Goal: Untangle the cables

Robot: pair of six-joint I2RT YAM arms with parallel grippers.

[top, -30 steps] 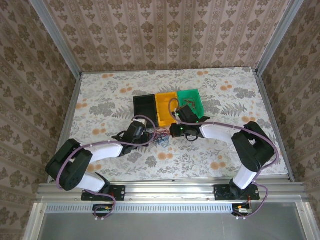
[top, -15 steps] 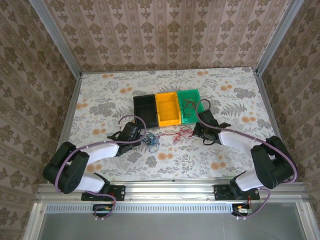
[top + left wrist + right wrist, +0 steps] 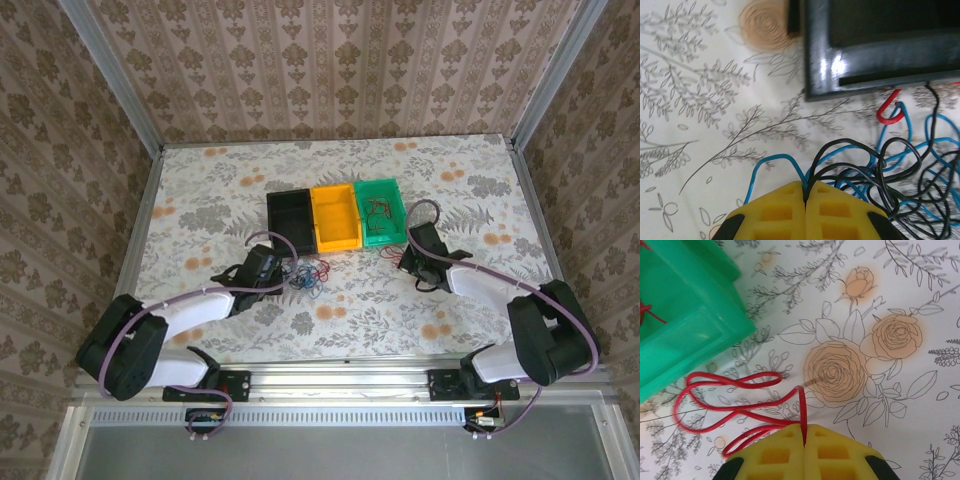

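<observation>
I will lift my right gripper and move it outward to let go of the red cable inside the green bin. The green bin is outward of the gripper and has red cable in it.
A tangle of blue and black cables lies in front of the black bin. My left gripper is shut on it at its left side. In the left wrist view the yellow fingers pinch a blue cable and a black cable, and a red cable end hooks near the black bin. My right gripper sits just below the green bin. It is shut on a red cable, whose loops trail left along the mat by the green bin.
Three bins stand in a row at mid-table: black, yellow and green. The green one holds more red cable. Bare flowered mat lies to the right of my right gripper and at the far left. The enclosure's walls ring the table.
My right gripper drew away to the right, from the tangle to the green bin's front, with the red cable in it. My left gripper stayed shut on the blue and black tangle.
</observation>
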